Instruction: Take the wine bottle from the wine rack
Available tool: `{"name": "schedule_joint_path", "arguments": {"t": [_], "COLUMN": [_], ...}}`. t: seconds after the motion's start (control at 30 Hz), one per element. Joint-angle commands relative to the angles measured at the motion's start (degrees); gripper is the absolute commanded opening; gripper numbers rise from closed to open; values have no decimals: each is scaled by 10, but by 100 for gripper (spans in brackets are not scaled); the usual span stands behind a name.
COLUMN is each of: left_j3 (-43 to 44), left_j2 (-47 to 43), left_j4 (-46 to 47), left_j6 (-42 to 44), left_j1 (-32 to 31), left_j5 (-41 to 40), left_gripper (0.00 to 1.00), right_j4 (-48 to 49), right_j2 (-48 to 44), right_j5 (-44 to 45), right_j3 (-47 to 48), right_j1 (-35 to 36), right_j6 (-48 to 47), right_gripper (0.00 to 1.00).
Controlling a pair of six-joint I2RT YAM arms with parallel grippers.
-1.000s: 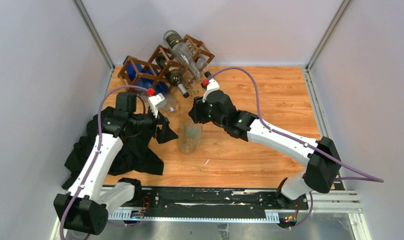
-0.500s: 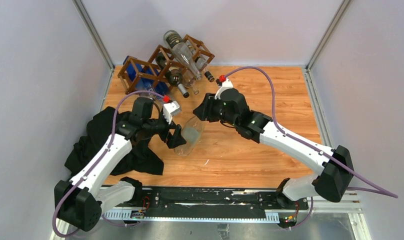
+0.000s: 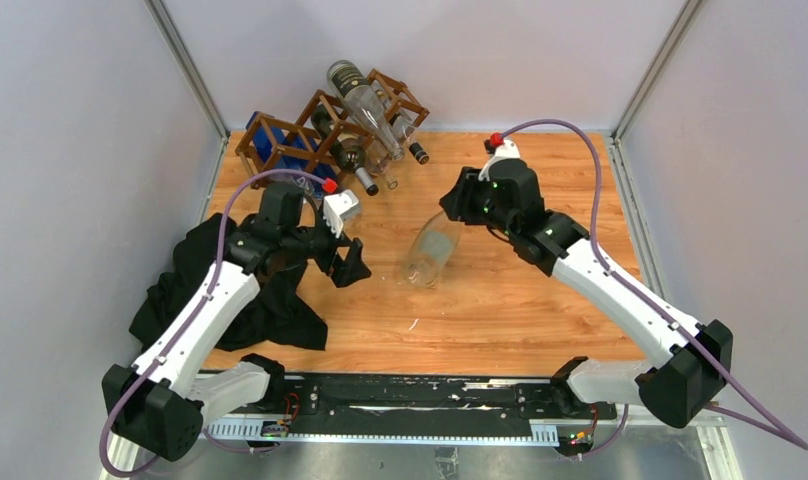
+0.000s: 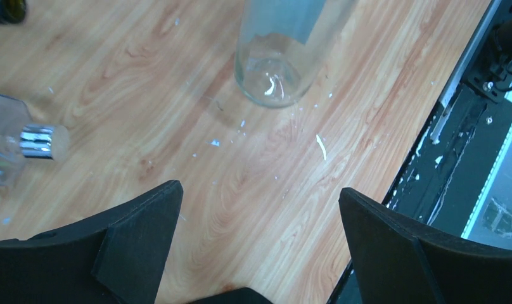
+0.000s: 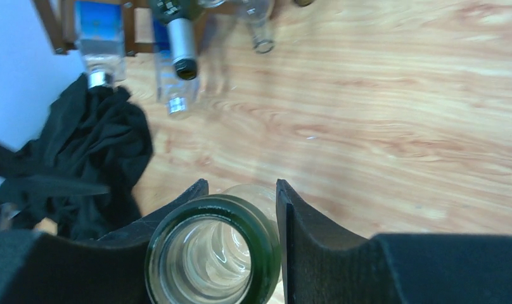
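Note:
The spot of bare wood beside the rack is outward of my right gripper. My right gripper will next move outward, turn the bottle upright and release it there.
A clear wine bottle (image 3: 427, 255) hangs tilted, base low toward the table and well away from the rack. My right gripper (image 3: 458, 203) is shut on its green-rimmed neck (image 5: 212, 253), with a finger (image 5: 304, 240) on each side. The dark brown lattice wine rack (image 3: 298, 135) stands at the back left and holds several other bottles (image 3: 365, 105). My left gripper (image 3: 348, 262) is open and empty, left of the bottle's base (image 4: 269, 69). Its fingers (image 4: 139, 240) stand wide apart over bare wood.
A black cloth (image 3: 250, 290) lies crumpled under the left arm, also in the right wrist view (image 5: 95, 152). A clear bottle with a silver cap (image 4: 38, 140) lies in the rack, its neck end sticking out. Rack bottle necks (image 5: 180, 44) stick out over the table. White flecks dot the wood.
My right gripper has carried the bottle right and back, away from the left gripper. The left gripper, earlier at the bottle's base, now stands apart from it and open.

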Motion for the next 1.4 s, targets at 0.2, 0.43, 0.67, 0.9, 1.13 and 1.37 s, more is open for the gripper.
{"name": "schedule_joint_path", "arguments": {"t": [0.2, 0.43, 0.67, 0.9, 1.13, 1.37], "left_j3": [125, 167, 188, 218, 223, 220], "left_j2": [49, 56, 50, 60, 76, 84], "left_j4": [-115, -131, -135, -141, -142, -142], "left_j6": [-5, -20, -11, 7, 8, 15], "left_j1": [21, 69, 90, 90, 90, 90], "left_j5": [-12, 13, 6, -34, -26, -35], "left_gripper": [100, 100, 100, 100, 100, 100], "right_j4": [14, 39, 102, 190, 217, 204], "right_j2": [27, 122, 232, 308, 390, 482], "right_j5": [54, 81, 103, 108, 90, 81], "right_j3": [134, 227, 312, 350, 408, 513], "right_j1": [-92, -134, -151, -165, -188, -207], "right_j6": [-130, -197, -273, -309, -295, -283], "right_gripper": [0, 0, 0, 0, 0, 0]}}
